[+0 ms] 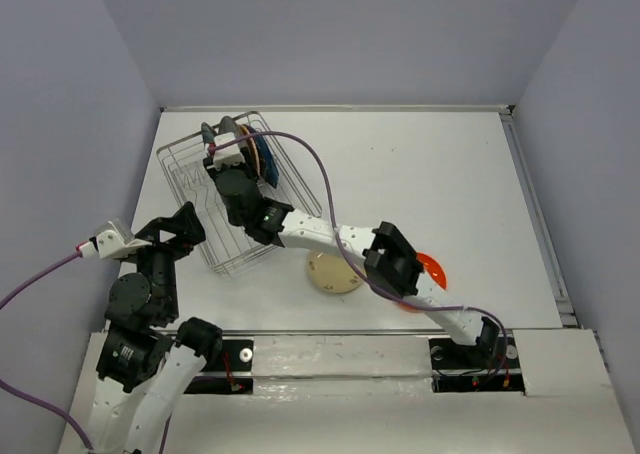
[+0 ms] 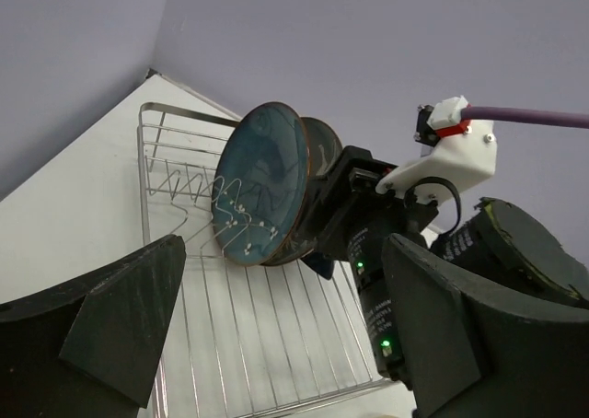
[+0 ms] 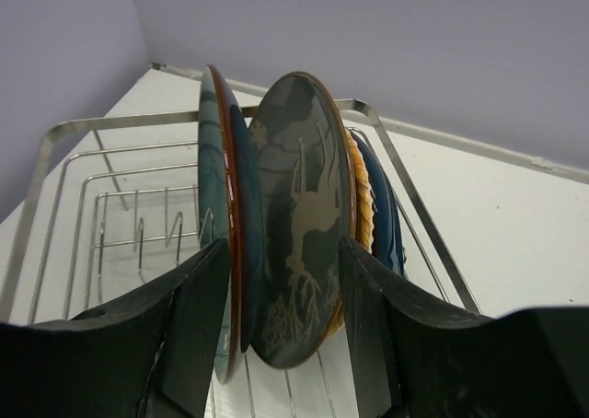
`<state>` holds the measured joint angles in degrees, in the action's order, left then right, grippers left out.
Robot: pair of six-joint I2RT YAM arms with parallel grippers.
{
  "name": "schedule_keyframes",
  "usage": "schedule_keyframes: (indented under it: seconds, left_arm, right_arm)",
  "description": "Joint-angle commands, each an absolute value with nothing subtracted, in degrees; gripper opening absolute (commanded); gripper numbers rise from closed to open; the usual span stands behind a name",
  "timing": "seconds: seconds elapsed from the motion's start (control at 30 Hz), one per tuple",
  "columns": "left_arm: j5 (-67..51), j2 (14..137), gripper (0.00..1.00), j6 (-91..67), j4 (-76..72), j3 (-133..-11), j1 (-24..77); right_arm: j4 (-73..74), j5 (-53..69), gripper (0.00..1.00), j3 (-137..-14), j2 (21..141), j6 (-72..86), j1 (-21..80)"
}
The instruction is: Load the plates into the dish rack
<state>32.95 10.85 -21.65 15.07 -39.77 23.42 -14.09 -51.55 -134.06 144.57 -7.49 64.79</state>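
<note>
Next, my right gripper will move back from the rack [image 1: 165, 174], then down to the cream plate's rim by the orange-red plate [image 1: 434, 268], as the cream plate still lies unloaded.
The dish rack [image 1: 165, 174] stands at the table's far left. Teal [image 1: 208, 132], grey [image 1: 232, 124], tan wooden [image 1: 257, 154] and navy [image 1: 271, 170] plates stand on edge at its far right side. My right gripper [image 1: 222, 162] is inside the rack and open. In the right wrist view its fingers [image 3: 198, 298] stand apart either side of the grey patterned plate [image 3: 304, 215], with the teal plate [image 3: 213, 160] just left of it. The cream plate [image 1: 330, 272] lies flat on the table. The orange-red plate [image 1: 434, 268] is half hidden under my right arm. My left gripper [image 1: 180, 224] is open and empty by the rack's near left side.
The rack's left part and near floor [image 2: 258, 335] hold bare tines and wire only. Purple walls close in the table on three sides. My right arm stretches diagonally over the cream plate. A purple cable loops above the rack's right rim.
</note>
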Motion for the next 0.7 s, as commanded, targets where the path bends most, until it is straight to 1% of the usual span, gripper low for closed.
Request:
schedule_keyframes:
  seconds: [0.0, 0.03, 0.1, 0.13, 0.17, 0.2, 0.23, 0.27, 0.3, 0.33, 0.37, 0.4, 0.43, 0.47, 0.5, 0.53, 0.57, 0.6, 0.67]
  left_arm:
    - [32.2, 10.4, 0.99, -20.3, 11.1, -40.0, 22.7]
    - [32.0, 10.4, 0.99, -20.1, 11.1, -40.0, 22.6]
    - [31.5, 10.6, 0.99, -19.8, 11.2, -39.8, 22.7]
    - [30.8, 10.7, 0.99, -19.5, 11.2, -39.8, 22.6]
    - [30.2, 10.8, 0.99, -19.3, 11.3, -39.8, 22.7]
    - [29.4, 11.0, 0.99, -19.1, 11.4, -39.7, 22.7]
    - [28.7, 11.1, 0.99, -18.8, 11.5, -39.6, 22.6]
    - [28.2, 11.2, 0.99, -18.5, 11.3, -39.6, 22.7]
    - [27.1, 11.2, 0.99, -17.8, 11.1, -39.4, 22.7]
    - [26.6, 11.2, 0.99, -17.5, 10.6, -39.4, 22.6]
    - [26.5, 11.3, 0.99, -17.1, 10.4, -39.3, 22.7]
    - [26.4, 11.4, 0.99, -17.0, 10.2, -39.2, 22.6]
    - [26.4, 11.7, 0.99, -16.8, 9.8, -39.1, 22.6]
    - [26.3, 11.9, 0.99, -16.8, 9.8, -39.1, 22.6]
    - [25.9, 12.6, 0.99, -16.8, 9.8, -39.1, 22.6]
    - [25.6, 13.0, 0.99, -16.9, 9.8, -39.1, 22.6]
    - [25.4, 13.9, 0.99, -16.8, 9.8, -39.2, 22.6]
    - [25.5, 14.2, 0.99, -16.7, 9.8, -39.2, 22.5]
    - [25.8, 14.9, 0.99, -16.6, 9.7, -39.3, 22.5]
  right_arm:
    - [-17.1, -47.0, 0.56, -124.0, 128.0, -1.1, 65.3]
    - [-16.7, -45.2, 0.56, -120.4, 124.8, -0.2, 65.3]
    - [-16.4, -41.5, 0.61, -111.8, 117.9, 5.2, 65.3]
    - [-16.2, -37.7, 0.62, -102.7, 114.4, 6.5, 65.3]
    - [-16.0, -35.4, 0.66, -98.0, 107.0, 7.8, 65.3]
    - [-15.3, -31.2, 0.67, -93.2, 103.4, 10.3, 65.3]
    - [-14.8, -29.8, 0.68, -88.5, 99.9, 11.7, 65.3]
    - [-13.3, -28.0, 0.69, -78.9, 93.0, 13.3, 65.3]
    - [-12.5, -23.9, 0.69, -74.1, 89.6, 16.8, 64.6]
    - [-11.1, -22.1, 0.63, -65.6, 86.3, 19.3, 64.1]
    - [-8.8, -19.8, 0.57, -61.2, 80.1, 24.6, 62.9]
    - [-8.4, -17.4, 0.52, -57.0, 76.9, 27.1, 62.9]
    - [-7.8, -14.3, 0.44, -48.8, 73.9, 29.4, 62.2]
    - [-7.5, -12.8, 0.38, -45.0, 71.0, 31.6, 62.2]
    - [-6.9, -12.1, 0.32, -41.8, 65.4, 34.9, 61.5]
    - [-6.0, -12.4, 0.27, -39.1, 63.0, 36.3, 60.9]
    - [-3.3, -13.0, 0.27, -34.9, 60.8, 38.6, 60.3]
    - [-2.1, -13.2, 0.27, -33.4, 57.6, 39.6, 59.3]
    - [-1.1, -10.7, 0.33, -30.6, 55.5, 41.1, 54.9]
